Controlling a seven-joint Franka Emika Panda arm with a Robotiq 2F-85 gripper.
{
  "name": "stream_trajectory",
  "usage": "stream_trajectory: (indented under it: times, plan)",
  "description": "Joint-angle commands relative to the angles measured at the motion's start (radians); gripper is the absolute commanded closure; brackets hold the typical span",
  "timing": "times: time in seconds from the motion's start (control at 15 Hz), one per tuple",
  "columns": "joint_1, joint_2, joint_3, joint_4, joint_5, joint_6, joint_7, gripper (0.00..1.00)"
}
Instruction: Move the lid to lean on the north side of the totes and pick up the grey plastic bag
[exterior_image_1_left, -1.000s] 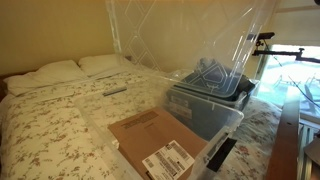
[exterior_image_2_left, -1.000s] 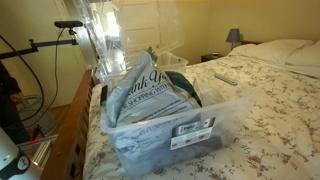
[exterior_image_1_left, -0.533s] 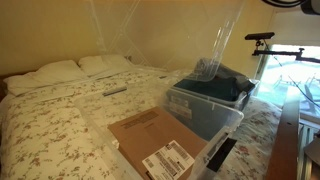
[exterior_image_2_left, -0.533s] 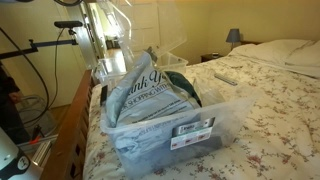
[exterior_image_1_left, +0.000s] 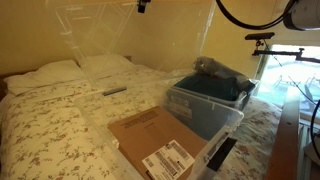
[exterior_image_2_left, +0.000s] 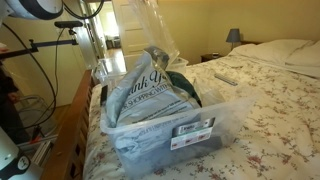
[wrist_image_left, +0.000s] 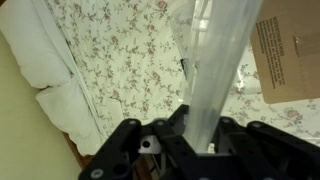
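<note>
The lid still hangs high, so the robot's gripper needs to move down toward the tote side by the remote, which is below it, then let go of the lid's rim.
My gripper (wrist_image_left: 200, 128) is shut on the edge of the clear plastic lid (wrist_image_left: 222, 45). In an exterior view the lid (exterior_image_1_left: 135, 45) hangs high over the bed from the gripper (exterior_image_1_left: 145, 5) at the top edge. It also shows as a clear sheet (exterior_image_2_left: 140, 35) behind the tote. The grey plastic bag (exterior_image_2_left: 150, 92) with printed lettering sits on top of the dark contents of the clear tote (exterior_image_2_left: 165, 130). In an exterior view the bag (exterior_image_1_left: 215, 68) pokes out of the far tote (exterior_image_1_left: 205, 112).
A cardboard box (exterior_image_1_left: 150, 140) with a label lies in the near tote; it also shows in the wrist view (wrist_image_left: 290, 50). The bed has a floral cover (exterior_image_1_left: 50, 125), white pillows (exterior_image_1_left: 60, 72) and a remote (exterior_image_1_left: 114, 91). A camera stand (exterior_image_2_left: 70, 25) is beside the bed.
The lid has been lifted from above the tote, lowered a little and swung out over the bed. The grey bag and the totes have not moved.
</note>
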Motion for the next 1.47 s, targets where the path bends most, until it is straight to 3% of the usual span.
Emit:
stream_trajectory:
  times: [0.0,0.33,0.4,0.53,0.6,0.87,1.13,1.33,1.4]
  plan:
    - [0.011,0.008,-0.017,0.000,0.000,0.021,-0.039,0.79]
    - [0.028,0.019,-0.044,0.002,0.000,0.055,-0.098,0.79]
    - [0.030,0.020,-0.043,0.000,-0.004,0.089,-0.087,0.95]
    - [0.039,0.049,-0.073,0.012,-0.078,0.195,-0.129,0.95]
    - [0.059,0.078,-0.123,0.058,-0.053,0.221,-0.172,0.95]
    - [0.017,0.090,-0.141,0.055,-0.003,0.320,-0.399,0.95]
    - [-0.082,0.129,-0.098,0.064,0.140,0.412,-0.653,0.95]
    - [-0.146,0.175,-0.077,0.079,0.299,0.426,-0.738,0.95]
    - [-0.118,0.120,-0.100,-0.001,0.232,0.402,-0.666,0.79]
